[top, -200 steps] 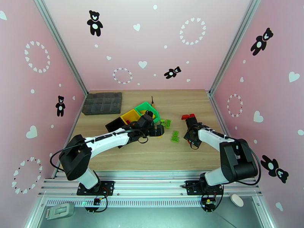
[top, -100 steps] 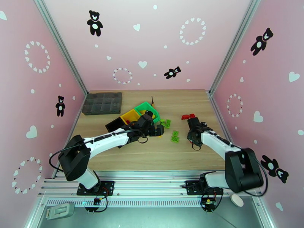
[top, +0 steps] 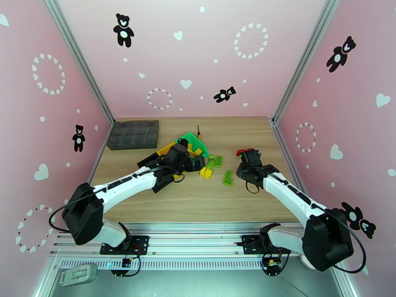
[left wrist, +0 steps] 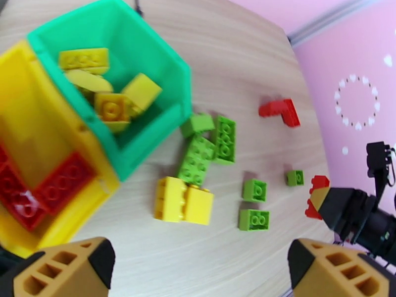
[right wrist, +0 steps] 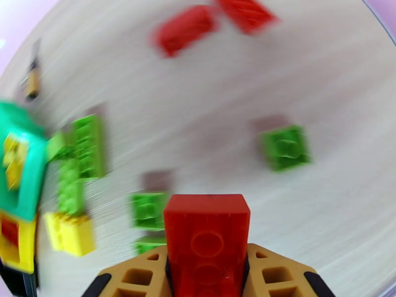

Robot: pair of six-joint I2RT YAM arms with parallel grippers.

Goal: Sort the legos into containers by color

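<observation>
I will next swing my right gripper past the green bricks, over the open inside of the yellow bin (left wrist: 29, 144), and let go of the red lego, because red bricks are already there.
My right gripper (right wrist: 207, 266) is shut on a red lego (right wrist: 207, 223), held a little above the table right of centre (top: 247, 162). My left gripper (left wrist: 198, 273) is open and hangs over the loose pile beside the containers. The green bin (left wrist: 123, 95) holds yellow bricks. The yellow bin (left wrist: 29, 144) holds red ones. The black bin (top: 148, 161) is mostly hidden by my left arm. On the wood lie a yellow pair (left wrist: 183, 200), a cluster of green bricks (left wrist: 208, 144), smaller green ones (left wrist: 255, 190) and a red L-shaped pair (left wrist: 279, 111).
A flat dark grey compartment tray (top: 133, 134) lies at the back left of the table. A small dark object (top: 198, 129) sits just behind the green bin. Pink walls close in the table on three sides.
My right gripper has closed on the red brick and its arm has stretched out. My left gripper has drawn back left towards the bins, uncovering the yellow pair.
</observation>
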